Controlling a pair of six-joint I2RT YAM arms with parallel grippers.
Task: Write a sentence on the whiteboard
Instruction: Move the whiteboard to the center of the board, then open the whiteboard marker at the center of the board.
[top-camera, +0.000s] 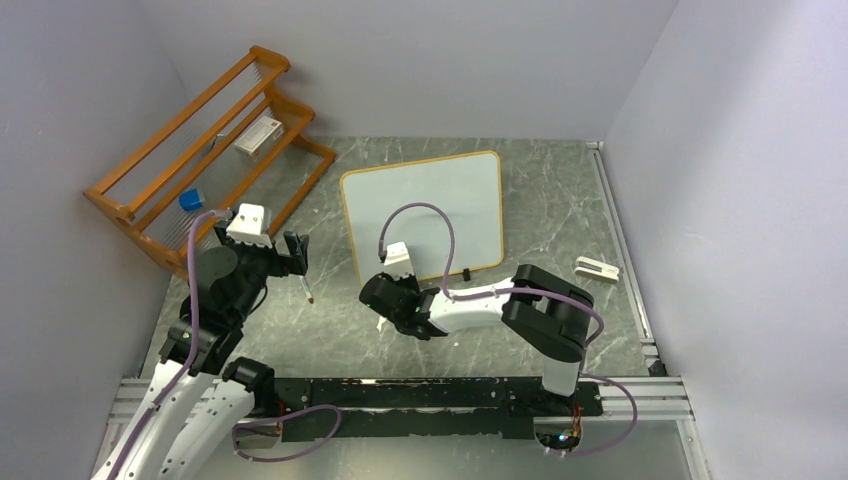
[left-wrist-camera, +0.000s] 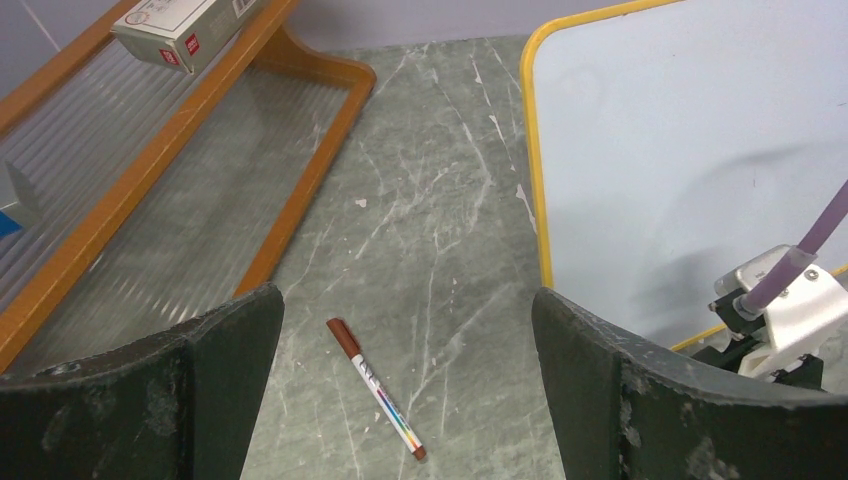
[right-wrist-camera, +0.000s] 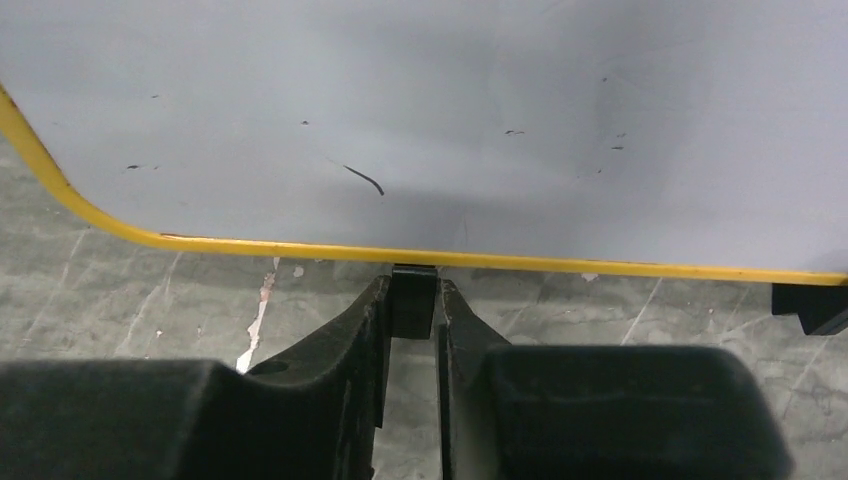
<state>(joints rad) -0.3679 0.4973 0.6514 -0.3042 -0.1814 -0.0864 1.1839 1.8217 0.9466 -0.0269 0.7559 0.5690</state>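
Note:
Since the brown-capped marker lies below my empty, wide-open left gripper, I will lower that gripper onto the marker's white body (top-camera: 305, 285) (left-wrist-camera: 383, 394) and close the gripper's fingers across it.
The whiteboard (top-camera: 420, 205) stands tilted on the table, its yellow-wood rim (right-wrist-camera: 300, 248) crossing the right wrist view. No sentence shows on it, only a short dark stroke (right-wrist-camera: 364, 179) and faint specks. My right gripper (right-wrist-camera: 412, 290) sits at the board's near edge, its fingers pressed on either side of a small black foot (right-wrist-camera: 413, 300); from above, that gripper (top-camera: 385, 305) is at the board's near left corner. A brown-capped marker (left-wrist-camera: 376, 389) lies on the table below my left gripper (left-wrist-camera: 405, 310), which hangs wide open and holds nothing. Seen from above, the marker (top-camera: 306, 290) lies just right of the left gripper (top-camera: 285, 250).
A wooden rack (top-camera: 200, 150) stands at the far left with a small box (top-camera: 258, 135) and a blue block (top-camera: 190, 200) on it. A white eraser (top-camera: 597, 268) lies right of the board. The board's second black foot (right-wrist-camera: 815, 305) is to the right.

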